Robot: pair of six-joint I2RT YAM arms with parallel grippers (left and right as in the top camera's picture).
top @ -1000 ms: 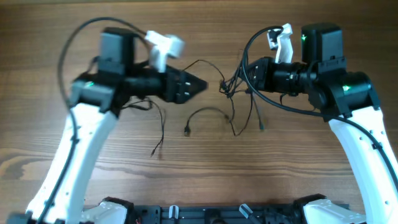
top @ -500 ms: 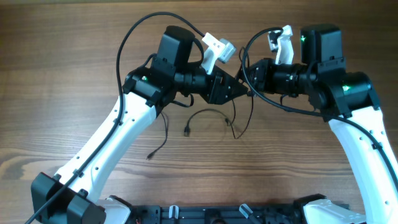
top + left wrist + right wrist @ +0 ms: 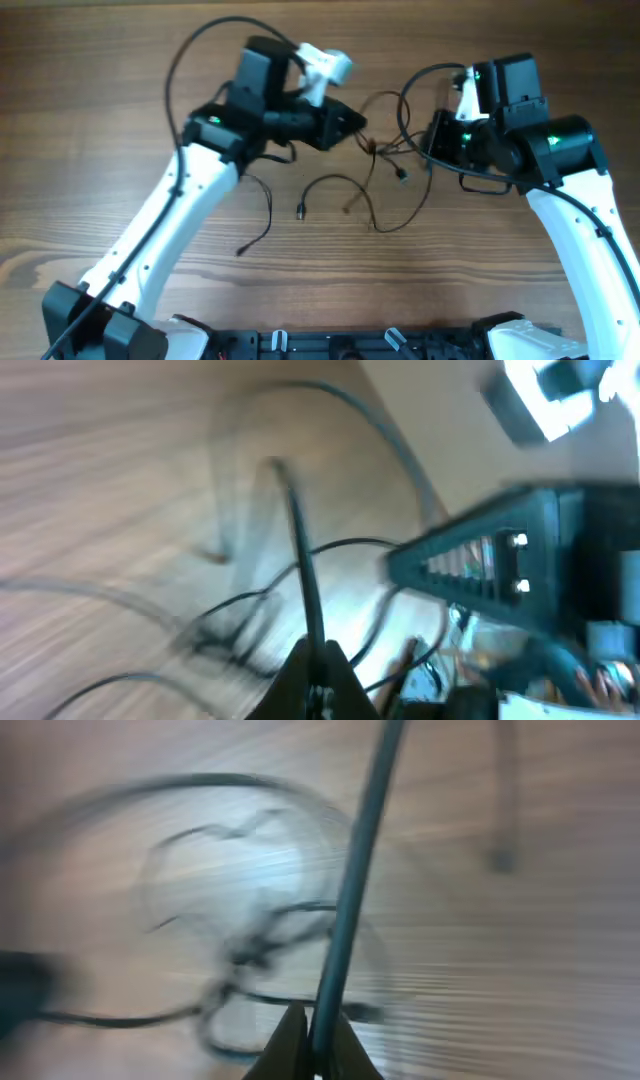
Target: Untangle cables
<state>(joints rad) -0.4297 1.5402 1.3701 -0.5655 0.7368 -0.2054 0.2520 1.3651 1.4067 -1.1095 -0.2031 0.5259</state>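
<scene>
The piece of cable should next go to the left in the overhead view, away from the knot (image 3: pixel 240 960), because the tabletop is bare there. My left gripper should pull it that way and then release it.
The cables (image 3: pixel 374 150) are thin black wires knotted between my two grippers in the overhead view. Loose strands trail toward the front, one curving to a small plug end (image 3: pixel 300 211) and another reaching down-left (image 3: pixel 262 215). My left gripper (image 3: pixel 358 122) sits at the knot's left side. In the blurred left wrist view, the left gripper (image 3: pixel 320 665) is shut on one thin cable strand (image 3: pixel 298 555) that runs up and away. My right gripper (image 3: pixel 428 143) is at the knot's right side. The right wrist view shows the right gripper (image 3: pixel 312 1035) shut on a cable strand (image 3: pixel 352 890), with the knot (image 3: pixel 240 960) behind it.
The wooden table (image 3: pixel 90 180) carries everything. Thick black robot cables (image 3: pixel 415 85) loop over the left arm (image 3: pixel 185 60) and beside the right wrist. A black rail (image 3: pixel 380 345) runs along the front edge. The right arm's dark body (image 3: pixel 520 555) fills the right of the left wrist view.
My left gripper swung right into the tangle, closed on a strand and drew back left. The right gripper pulled away to the right, and the knot now stretches between them.
</scene>
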